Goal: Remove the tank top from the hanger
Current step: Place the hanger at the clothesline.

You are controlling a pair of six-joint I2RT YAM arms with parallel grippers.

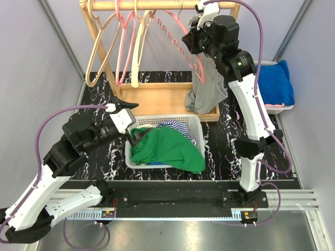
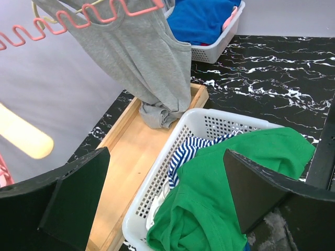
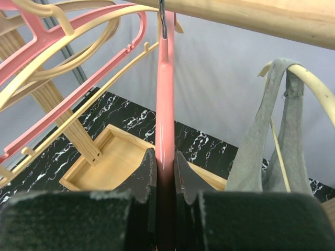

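I will slide my right gripper along the rod toward the other hangers and then open it there, because the pink hanger hangs close to the tank top.
The grey tank top [image 1: 209, 86] hangs at the right end of the wooden rack, its hem bunched on the rack's base. In the right wrist view its straps [image 3: 282, 125] loop over a cream hanger [image 3: 314, 86]. My right gripper [image 1: 191, 39] is up by the rod, left of the tank top, shut on a pink hanger [image 3: 165, 104] that sits between its fingers [image 3: 147, 172]. My left gripper [image 1: 132, 119] is open and empty above the left edge of the white basket [image 1: 193, 120]. In its view the tank top [image 2: 141, 57] hangs ahead, beside the pink hanger's wavy arm [image 2: 78, 21].
The basket holds a green shirt [image 1: 167, 146] and a striped garment [image 2: 196, 146]. A second white basket with blue cloth [image 1: 275, 81] stands at the right. Several pink and cream hangers [image 1: 125, 42] hang on the rod. The rack's wooden base [image 1: 157, 97] lies behind the basket.
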